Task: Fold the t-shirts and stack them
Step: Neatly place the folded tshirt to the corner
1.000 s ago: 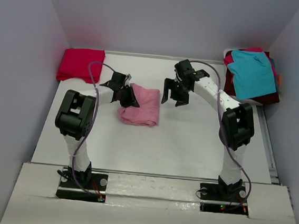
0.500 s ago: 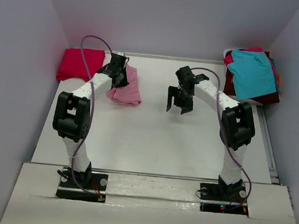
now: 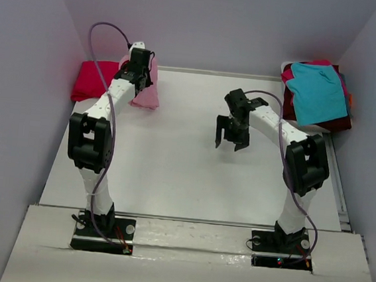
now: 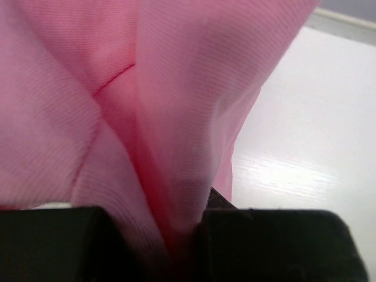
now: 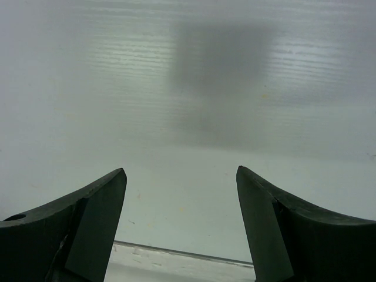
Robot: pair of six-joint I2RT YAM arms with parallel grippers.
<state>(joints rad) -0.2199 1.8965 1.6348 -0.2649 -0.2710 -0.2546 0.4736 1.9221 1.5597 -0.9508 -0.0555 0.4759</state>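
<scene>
My left gripper holds the pink t-shirt and should next go left in the top view over the folded crimson t-shirt (image 3: 94,80) to release it, since the stack starts there.
The folded light pink t-shirt (image 3: 148,96) hangs at the far left of the table, its left edge next to the folded crimson t-shirt (image 3: 94,80). My left gripper (image 3: 139,68) is shut on the pink shirt's upper edge. In the left wrist view the pink cloth (image 4: 147,88) fills the frame and is pinched between the black jaws of the left gripper (image 4: 182,235). My right gripper (image 3: 231,142) hangs open over bare table in the middle right. The right wrist view shows the right gripper (image 5: 181,170) with nothing between its fingers.
A loose pile of t-shirts sits at the far right edge, a teal one (image 3: 319,94) on top of a maroon one (image 3: 339,123). The white table (image 3: 185,174) is walled in by grey panels at the left, back and right.
My left arm has carried the pink shirt from the middle left of the table up to the far left, beside the crimson one. My right gripper has drifted slightly nearer and to the right, still open.
</scene>
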